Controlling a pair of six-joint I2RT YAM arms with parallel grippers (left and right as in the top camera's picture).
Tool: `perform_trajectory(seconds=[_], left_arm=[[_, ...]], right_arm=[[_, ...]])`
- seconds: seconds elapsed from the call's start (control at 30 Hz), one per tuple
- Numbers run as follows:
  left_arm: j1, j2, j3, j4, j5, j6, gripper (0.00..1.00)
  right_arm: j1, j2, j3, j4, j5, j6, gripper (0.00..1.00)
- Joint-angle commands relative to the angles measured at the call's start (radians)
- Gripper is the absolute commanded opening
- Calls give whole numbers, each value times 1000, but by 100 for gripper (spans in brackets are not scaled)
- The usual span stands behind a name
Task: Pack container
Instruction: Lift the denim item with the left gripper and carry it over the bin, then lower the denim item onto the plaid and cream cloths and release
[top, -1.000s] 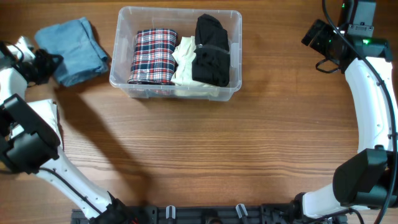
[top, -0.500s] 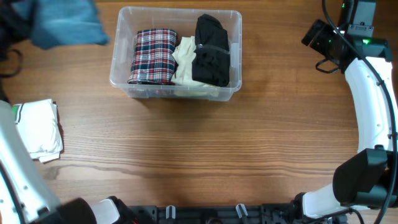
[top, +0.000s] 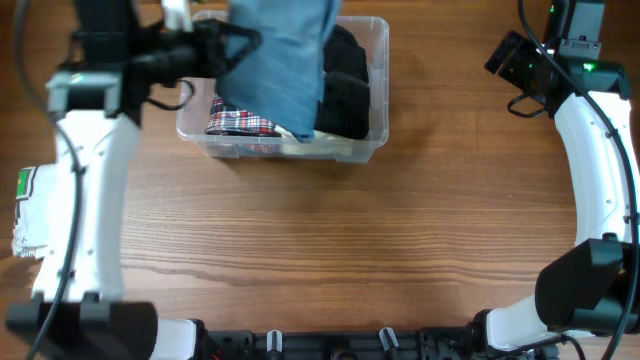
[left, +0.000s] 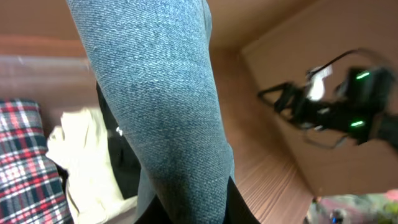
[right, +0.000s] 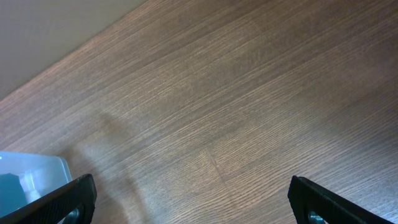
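Note:
I will next lower the blue denim garment (top: 285, 60) with my left gripper over the container's plaid cloth, tipping it down beside the black cloth.
The clear plastic container (top: 375, 140) stands at the back middle of the table and holds a plaid cloth (top: 245, 125), a cream cloth (top: 325, 140) and a black cloth (top: 350, 90). My left gripper (top: 230, 40) is shut on a blue denim garment (top: 285, 60) and holds it hanging over the container. In the left wrist view the denim (left: 161, 106) fills the middle, with the cream cloth (left: 87, 162) and plaid cloth (left: 22, 162) below. My right gripper (right: 193, 202) is open and empty over bare wood at the far right (top: 520, 60).
A folded white garment (top: 30, 215) lies at the table's left edge, partly under my left arm. A corner of the container (right: 31, 177) shows in the right wrist view.
My left gripper has lifted the blue denim garment from the far left of the table and carried it right, over the container. The right arm has not moved.

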Motion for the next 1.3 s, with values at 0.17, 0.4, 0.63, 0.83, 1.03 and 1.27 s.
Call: perform_trajectory(seconds=[0.17, 0.4, 0.63, 0.83, 1.03, 1.27], left_arm=[[-38, 151, 18, 13, -102, 68, 6], [-38, 194, 18, 32, -169, 67, 5], [-38, 201, 18, 36, -301, 29, 7], [-38, 240, 18, 43, -300, 29, 7], [-38, 323, 18, 40, -301, 19, 20], [13, 360, 18, 32, -394, 18, 47]], right_arm=[[3, 11, -3, 2, -9, 11, 100], [3, 11, -3, 2, -9, 11, 100], [3, 11, -3, 2, -9, 11, 100], [3, 11, -3, 2, -9, 11, 100], [3, 11, -3, 2, -9, 11, 100], [3, 11, -3, 2, -9, 11, 100]])
